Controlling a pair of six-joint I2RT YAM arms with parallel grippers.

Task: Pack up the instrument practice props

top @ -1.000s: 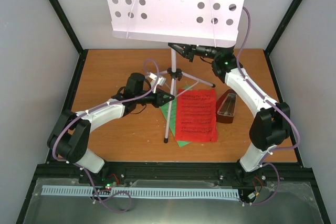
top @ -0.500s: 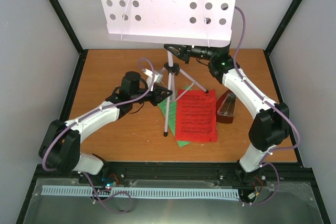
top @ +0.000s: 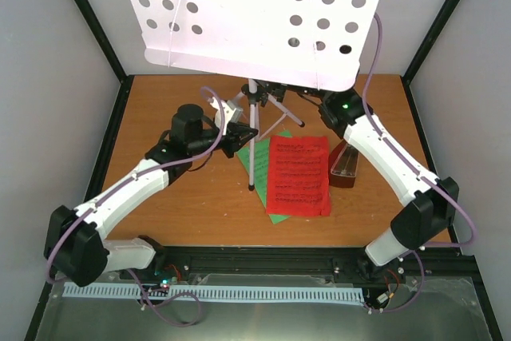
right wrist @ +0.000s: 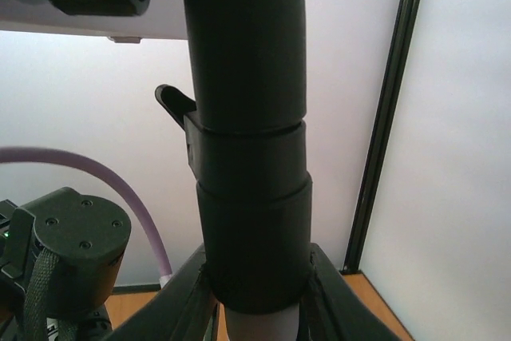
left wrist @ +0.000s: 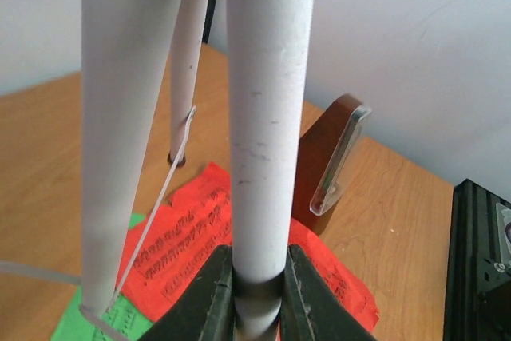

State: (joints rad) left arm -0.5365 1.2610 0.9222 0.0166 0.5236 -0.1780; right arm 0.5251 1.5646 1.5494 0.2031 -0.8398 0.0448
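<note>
My left gripper is above and in front of the bare wood beside the green sheet, so next I will lower it back and let go of the tube on that wood.
The white tripod stand (top: 251, 161) hangs tilted between both arms, and its perforated tray (top: 255, 17) fills the top of the overhead view. My left gripper (top: 243, 133) is shut on one white tube of the stand (left wrist: 259, 117), fingers (left wrist: 204, 297) pressed on both sides. My right gripper (top: 279, 91) sits under the tray, shut on the stand's black collar (right wrist: 249, 197). On the table beneath lie the red music sheet (top: 298, 175) and, under it, the green sheet (top: 276, 215). The dark-brown metronome (top: 343, 164) with its clear cover (left wrist: 339, 157) stands just right of the sheets.
The wooden table (top: 176, 205) is boxed in by white walls and black frame posts (top: 88, 17). A black rail (top: 263, 261) runs along the near edge by the arm bases. Purple cables (top: 375, 45) loop off both arms.
The stand has risen and tipped, its tray swinging left and closer to the overhead camera. The front leg's foot has moved back off the table. Both arms have reached further up with it.
</note>
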